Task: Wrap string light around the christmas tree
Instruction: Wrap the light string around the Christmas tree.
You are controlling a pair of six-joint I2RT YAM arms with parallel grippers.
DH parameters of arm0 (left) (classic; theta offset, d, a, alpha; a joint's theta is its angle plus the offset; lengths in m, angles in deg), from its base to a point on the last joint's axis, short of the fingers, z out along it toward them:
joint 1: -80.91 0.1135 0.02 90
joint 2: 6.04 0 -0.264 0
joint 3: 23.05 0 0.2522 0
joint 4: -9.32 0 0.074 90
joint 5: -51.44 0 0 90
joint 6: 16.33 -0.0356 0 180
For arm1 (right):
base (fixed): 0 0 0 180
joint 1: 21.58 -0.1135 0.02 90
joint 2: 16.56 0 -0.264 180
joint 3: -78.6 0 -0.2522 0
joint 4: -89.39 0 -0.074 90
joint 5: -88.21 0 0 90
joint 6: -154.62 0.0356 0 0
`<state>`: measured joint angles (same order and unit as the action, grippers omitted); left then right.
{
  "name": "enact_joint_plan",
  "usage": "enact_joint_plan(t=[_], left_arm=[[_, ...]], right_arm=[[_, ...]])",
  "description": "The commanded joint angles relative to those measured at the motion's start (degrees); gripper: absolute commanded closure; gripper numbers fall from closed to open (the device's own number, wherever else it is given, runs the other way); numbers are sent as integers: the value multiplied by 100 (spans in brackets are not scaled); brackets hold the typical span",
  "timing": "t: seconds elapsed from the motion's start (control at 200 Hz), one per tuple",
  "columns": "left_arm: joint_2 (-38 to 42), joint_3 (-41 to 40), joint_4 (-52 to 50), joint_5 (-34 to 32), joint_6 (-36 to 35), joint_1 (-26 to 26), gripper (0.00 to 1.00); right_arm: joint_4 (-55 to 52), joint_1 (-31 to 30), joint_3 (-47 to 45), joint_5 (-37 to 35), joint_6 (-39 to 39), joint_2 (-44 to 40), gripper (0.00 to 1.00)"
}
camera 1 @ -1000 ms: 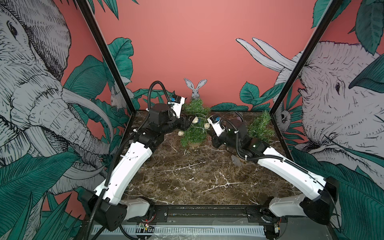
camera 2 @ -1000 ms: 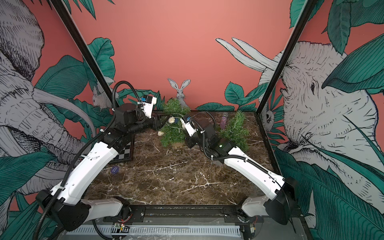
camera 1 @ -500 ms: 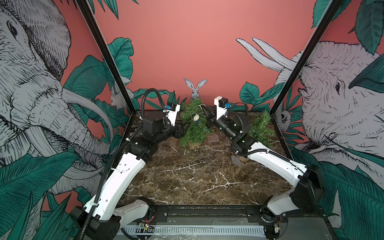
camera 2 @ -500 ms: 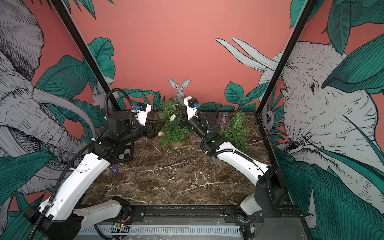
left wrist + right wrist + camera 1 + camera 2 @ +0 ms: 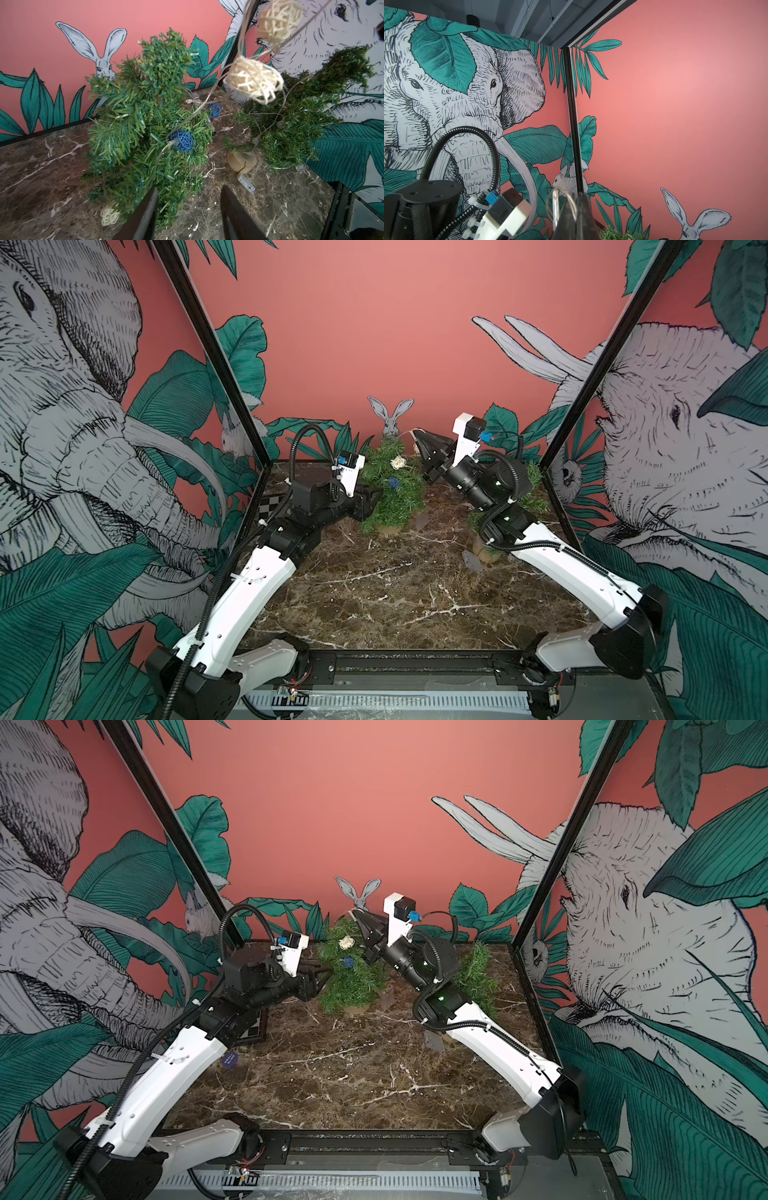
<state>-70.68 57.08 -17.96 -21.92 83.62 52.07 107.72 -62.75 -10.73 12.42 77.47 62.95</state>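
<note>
I hold the loop of the string light wire above the tree's upper branches, so my right gripper should next go down beside them and release it.
The small green christmas tree (image 5: 392,493) (image 5: 351,973) stands at the back of the marble table. The string light, a thin clear wire with cream balls (image 5: 398,463) and blue balls (image 5: 394,482), lies over its upper branches. My right gripper (image 5: 419,442) (image 5: 360,918) is raised beside the treetop, shut on the string light wire (image 5: 556,199), which loops out at its tip (image 5: 577,197). In the left wrist view, cream balls (image 5: 252,80) hang from the wire above the tree (image 5: 145,116). My left gripper (image 5: 188,207) (image 5: 371,506) is open low at the tree's left side, holding nothing.
A second, darker tree (image 5: 530,493) (image 5: 301,124) on a wooden base (image 5: 242,161) stands at the back right, behind the right arm. A cream ball (image 5: 109,216) and a clear plastic piece (image 5: 246,184) lie on the table. A checkered board (image 5: 255,1029) and a purple disc (image 5: 229,1060) sit at the left.
The right gripper rose from low beside the tree to its top, carrying the wire up. The left gripper drew back and down to the tree's left side.
</note>
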Motion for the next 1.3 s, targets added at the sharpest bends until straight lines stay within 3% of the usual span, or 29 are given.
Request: enact_joint_plan(t=[0.0, 0.345, 0.515, 0.775, 0.925, 1.06, 1.29], left_arm=[[-113, -55, 1067, 107, -173, -103, 50], [-726, 640, 1655, 392, 48, -314, 34], [-982, 1081, 1403, 435, 0, -350, 38], [-302, 769, 320, 66, -216, -350, 53], [186, 42, 310, -260, -137, -769, 46], [257, -94, 662, -471, -275, -1091, 38], [-318, 354, 1247, -645, -863, -1286, 43]], right_arm=[[-224, 26, 50, 144, -167, -237, 100], [-358, 122, -97, 190, -120, -342, 100], [-319, 163, -132, 202, -50, -290, 100], [-730, 258, -131, 25, 283, -191, 100], [-1066, 250, -132, 28, 794, -140, 100], [-1083, 194, -491, -20, 1224, -305, 100], [-1162, -133, -510, 104, 1687, -359, 100]])
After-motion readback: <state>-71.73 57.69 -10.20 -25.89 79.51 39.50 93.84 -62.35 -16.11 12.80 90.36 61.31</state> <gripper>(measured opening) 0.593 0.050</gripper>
